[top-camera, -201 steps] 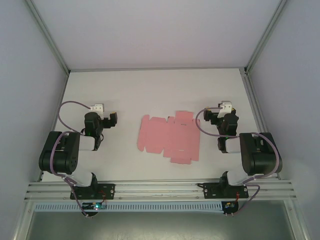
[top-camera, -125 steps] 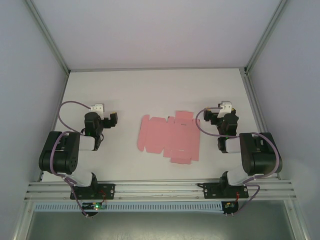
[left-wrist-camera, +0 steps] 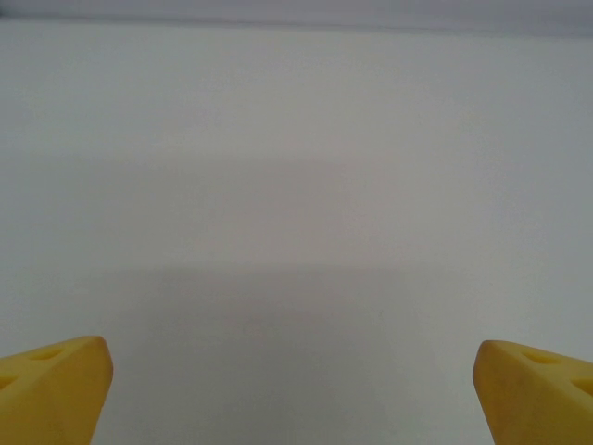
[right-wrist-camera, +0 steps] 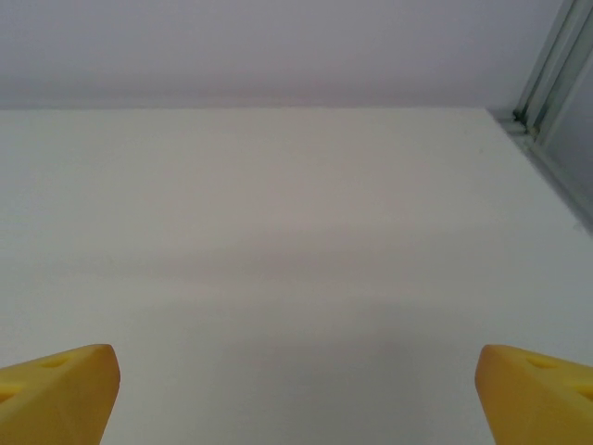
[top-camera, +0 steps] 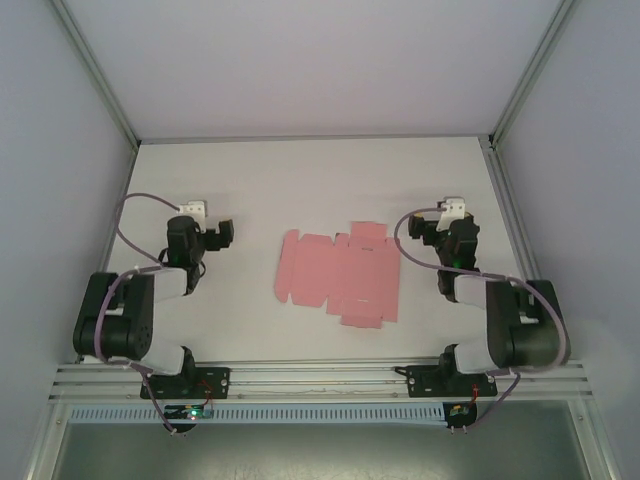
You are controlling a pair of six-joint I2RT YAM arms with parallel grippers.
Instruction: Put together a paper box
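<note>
My left gripper moves across toward the sheet next, turning and lowering onto the edge of its long narrow flap (top-camera: 281, 262), because only bare table lies between its open fingers.
The paper box (top-camera: 340, 275) is a flat pink die-cut sheet with flaps and tabs, lying in the middle of the white table (top-camera: 300, 180). My left gripper (top-camera: 197, 222) hovers to the left of the sheet, well apart from it. In the left wrist view its yellow fingertips (left-wrist-camera: 51, 385) stand wide apart, so the left gripper (left-wrist-camera: 295, 394) is open over bare table. My right gripper (top-camera: 447, 222) sits just right of the sheet's far right flap. The right gripper (right-wrist-camera: 296, 394) is open too, yellow fingertips (right-wrist-camera: 533, 389) at the frame's corners, nothing between them.
Grey walls close the table in on the left, right and far sides. An aluminium frame post (right-wrist-camera: 556, 65) runs along the right edge. The arms' mounting rail (top-camera: 320, 380) lines the near edge. Bare table lies beyond the sheet.
Both arms have lifted their grippers slightly. The pink sheet has not moved.
</note>
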